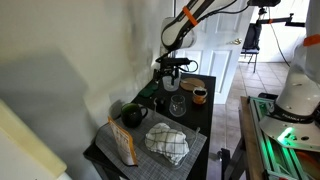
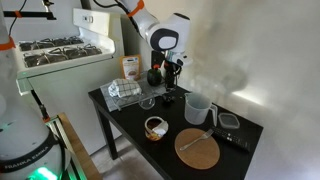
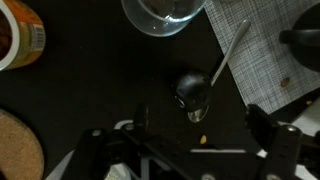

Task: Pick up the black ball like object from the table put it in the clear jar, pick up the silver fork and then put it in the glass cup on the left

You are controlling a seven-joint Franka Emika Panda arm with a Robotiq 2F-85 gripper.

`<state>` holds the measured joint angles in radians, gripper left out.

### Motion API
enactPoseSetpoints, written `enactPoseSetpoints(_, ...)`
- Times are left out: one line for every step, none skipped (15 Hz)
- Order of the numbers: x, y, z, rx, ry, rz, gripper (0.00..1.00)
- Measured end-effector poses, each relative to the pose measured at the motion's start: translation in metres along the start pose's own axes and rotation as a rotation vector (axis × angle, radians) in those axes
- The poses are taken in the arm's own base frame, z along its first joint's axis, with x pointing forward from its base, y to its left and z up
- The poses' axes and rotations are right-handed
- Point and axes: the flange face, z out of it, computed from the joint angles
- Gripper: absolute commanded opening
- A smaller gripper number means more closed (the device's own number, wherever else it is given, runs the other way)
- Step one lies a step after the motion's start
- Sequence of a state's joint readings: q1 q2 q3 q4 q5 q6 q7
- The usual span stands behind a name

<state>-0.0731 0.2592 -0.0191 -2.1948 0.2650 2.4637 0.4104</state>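
Observation:
The black ball (image 3: 190,88) lies on the tabletop below the robot's open gripper, so the gripper needs to move down toward the table until its fingers are on either side of the ball.
In the wrist view the black ball (image 3: 190,88) lies on the dark table. The thin silver spoon (image 3: 231,54) lies slanted, its handle on the grey placemat (image 3: 265,50) and its head right beside the ball. My gripper (image 3: 203,125) is open and empty, its two fingers either side of the space just below the ball. A clear glass cup (image 3: 165,14) stands beyond the ball. In both exterior views the gripper (image 1: 172,68) (image 2: 170,76) hangs low over the table's middle. A tall clear jar (image 2: 197,108) stands to one side.
A jar with an orange label (image 3: 15,35) and a round cork mat (image 3: 14,146) are nearby. A dark green mug (image 1: 133,115), a checked cloth (image 1: 167,142), a snack bag (image 1: 122,143), a small clear lid and a black remote control share the small table.

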Motion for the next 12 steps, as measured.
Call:
enactPoseSetpoints(0.001, -0.003, 0.017, -0.008, -0.004, -0.003, 1.00)
enactPoseSetpoints(0.002, -0.005, 0.032, -0.015, -0.008, -0.006, 1.00)
enactPoseSetpoints(0.005, -0.007, 0.045, -0.021, -0.012, -0.007, 1.00)
enactPoseSetpoints(0.008, -0.009, 0.054, -0.026, -0.017, -0.007, 1.00)
enactPoseSetpoints(0.012, -0.012, 0.062, -0.030, -0.021, -0.007, 1.00)
enactPoseSetpoints(0.017, -0.014, 0.069, -0.032, -0.023, -0.008, 1.00)
enactPoseSetpoints(0.021, -0.016, 0.074, -0.033, -0.024, -0.009, 1.00)
enactPoseSetpoints(0.025, -0.019, 0.079, -0.033, -0.024, -0.011, 1.00)
enactPoseSetpoints(0.028, -0.022, 0.083, -0.033, -0.023, -0.013, 1.00)
enactPoseSetpoints(0.031, -0.024, 0.087, -0.034, -0.026, -0.014, 1.00)
enactPoseSetpoints(0.033, -0.026, 0.090, -0.036, -0.030, -0.016, 0.88)
enactPoseSetpoints(0.035, -0.028, 0.094, -0.039, -0.035, -0.018, 0.74)
